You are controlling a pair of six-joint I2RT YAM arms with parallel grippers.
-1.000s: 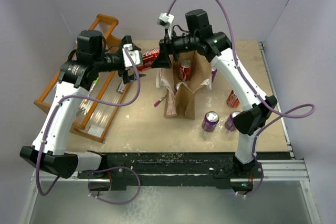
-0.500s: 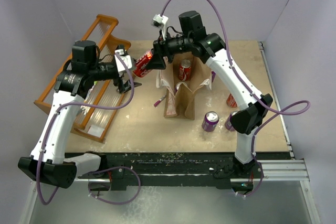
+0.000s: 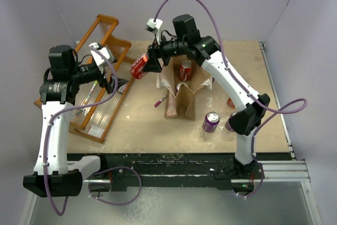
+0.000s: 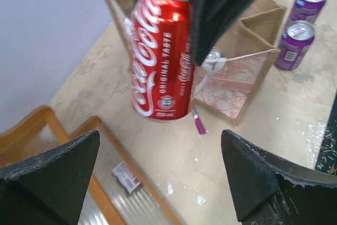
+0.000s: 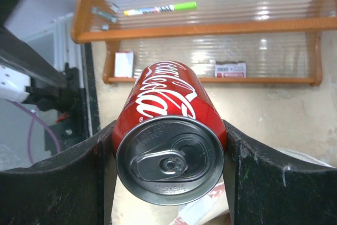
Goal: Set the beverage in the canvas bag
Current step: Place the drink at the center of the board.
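The clear tabletop beyond the pink marker is below my right gripper and back from it. My right gripper will next bring the can back and down there, turn it upright and let go.
A red Coca-Cola can [image 3: 138, 67] hangs in the air left of the canvas bag [image 3: 181, 101], tilted. My right gripper [image 3: 149, 62] is shut on its top end. In the right wrist view the can [image 5: 168, 125] fills the space between both fingers of the right gripper [image 5: 168, 175]. The tan bag stands open with white handles and holds another red can [image 3: 185, 70]. My left gripper [image 3: 113, 77] is open and empty over the orange rack, apart from the can. In the left wrist view its gripper [image 4: 163, 183] faces the can [image 4: 160, 56] and the bag [image 4: 237, 72].
The orange slatted rack [image 3: 97, 104] lies at the left and holds a green marker [image 5: 158, 9] and small boxes. Two purple cans [image 3: 211, 121] [image 3: 231, 121] and a red can [image 3: 232, 100] stand right of the bag. A pink marker [image 3: 158, 102] lies on the table.
The left gripper pulled back left over the rack. The right gripper kept the can and moved it a little left.
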